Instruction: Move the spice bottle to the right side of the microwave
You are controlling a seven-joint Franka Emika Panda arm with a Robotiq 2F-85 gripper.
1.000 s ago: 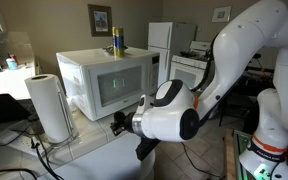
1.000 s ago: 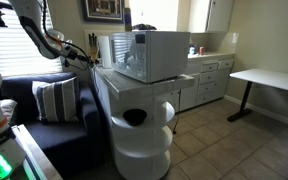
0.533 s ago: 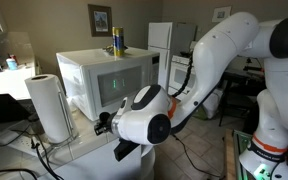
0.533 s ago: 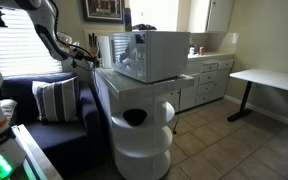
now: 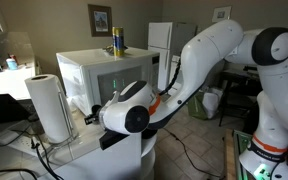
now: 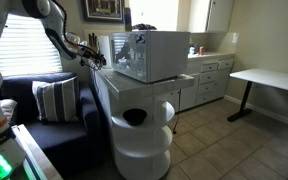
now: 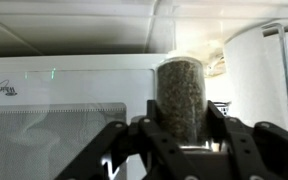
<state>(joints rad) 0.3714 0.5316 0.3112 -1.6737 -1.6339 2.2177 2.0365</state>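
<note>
My gripper needs to move outward and toward the paper towel roll next, into the gap beside the microwave, because the spice bottle still overlaps the edge of the microwave.
My gripper is shut on the spice bottle, a small dark jar that stands upright between the fingers. The white microwave shows at the lower left of the wrist view, beside the bottle. In an exterior view the gripper is at counter height in front of the gap between the microwave and the paper towel roll; the bottle is hard to make out there. In an exterior view the gripper is at the front left corner of the microwave.
A taller yellow-and-blue can stands on top of the microwave. The paper towel roll also shows in the wrist view, close beside the bottle. A white fridge and stove stand behind. Cables lie on the counter edge.
The arm has swung along the microwave's front towards the paper towel roll, carrying the bottle to the front of the gap beside the microwave.
</note>
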